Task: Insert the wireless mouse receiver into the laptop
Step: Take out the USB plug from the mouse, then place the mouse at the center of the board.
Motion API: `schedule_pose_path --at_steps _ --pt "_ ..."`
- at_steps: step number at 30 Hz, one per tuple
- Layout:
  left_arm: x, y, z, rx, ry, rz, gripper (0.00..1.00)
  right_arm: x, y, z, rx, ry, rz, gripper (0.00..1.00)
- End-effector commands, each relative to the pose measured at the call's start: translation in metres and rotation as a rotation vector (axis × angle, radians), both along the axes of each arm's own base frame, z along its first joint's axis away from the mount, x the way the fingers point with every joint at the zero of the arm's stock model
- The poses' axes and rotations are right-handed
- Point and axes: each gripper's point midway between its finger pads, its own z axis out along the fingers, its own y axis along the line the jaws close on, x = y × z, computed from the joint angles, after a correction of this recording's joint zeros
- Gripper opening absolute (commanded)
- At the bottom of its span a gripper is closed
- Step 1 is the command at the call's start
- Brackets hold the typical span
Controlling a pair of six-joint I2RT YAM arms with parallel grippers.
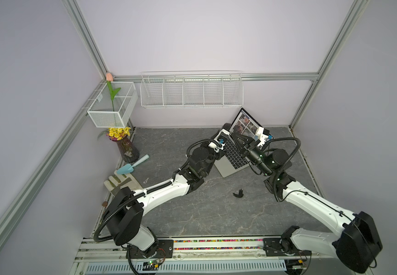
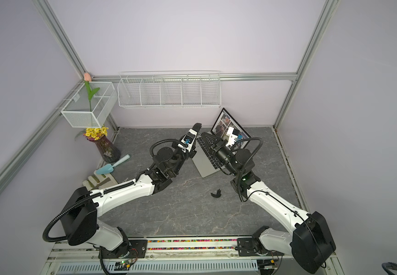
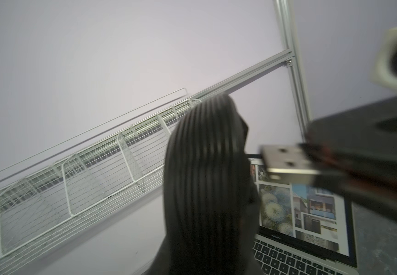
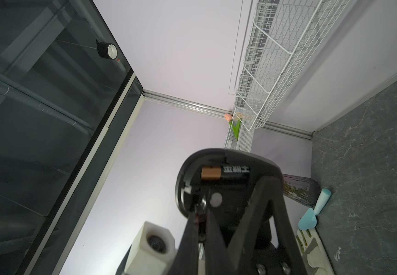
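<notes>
The mouse has free room on the bare tabletop (image 1: 211,198) beside the curved cover piece, so I should move my left gripper back from the laptop (image 1: 233,164) and down to there, turning it on the way.
The wireless mouse receiver (image 3: 285,162) shows its silver plug in the left wrist view, pinched at its dark end between my right gripper's fingers (image 3: 371,142). My right gripper (image 1: 234,137) is shut on it above the laptop (image 1: 233,164), a silver one standing open with a photo grid on its screen (image 3: 300,214). Just left of it, my left gripper (image 1: 222,139) is shut on the black mouse (image 1: 226,127), held up by the laptop's back left corner. The mouse's open underside with its battery (image 4: 226,178) faces my right gripper (image 4: 202,210).
A curved black cover piece (image 1: 239,193) lies on the grey table in front of the laptop. A vase of yellow flowers (image 1: 124,148), a blue trowel (image 1: 132,165) and gloves (image 1: 121,182) sit along the left edge. A wire shelf (image 1: 191,91) and a mesh basket (image 1: 112,107) hang on the walls.
</notes>
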Motion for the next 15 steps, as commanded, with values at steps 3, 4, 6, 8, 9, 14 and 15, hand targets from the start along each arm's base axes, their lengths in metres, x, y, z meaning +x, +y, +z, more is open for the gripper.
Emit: schedule_pose_path --at_steps 3,4,6,8,9,14,15 --pt "0.009 0.019 0.028 -0.114 -0.015 0.067 0.00 -0.005 -0.005 0.003 0.002 -0.019 -0.004 0.07" --pt "0.007 0.017 0.027 -0.110 -0.016 0.053 0.00 -0.005 -0.005 0.004 0.003 -0.023 -0.005 0.07" --pt "0.006 0.014 0.023 -0.087 -0.019 0.036 0.00 -0.004 -0.007 0.003 0.001 -0.024 -0.008 0.07" --pt "0.006 0.011 0.010 -0.012 -0.016 0.022 0.00 -0.003 -0.013 -0.002 -0.013 -0.018 -0.016 0.06" --pt "0.005 0.010 -0.001 0.037 -0.013 0.024 0.00 -0.003 -0.018 -0.008 -0.036 -0.007 -0.026 0.07" --pt "-0.029 0.001 -0.096 0.470 0.022 -0.039 0.00 -0.007 -0.052 -0.079 -0.315 0.126 -0.084 0.07" --pt "-0.040 0.000 -0.114 0.540 0.032 -0.035 0.00 -0.010 -0.063 -0.095 -0.365 0.163 -0.104 0.06"
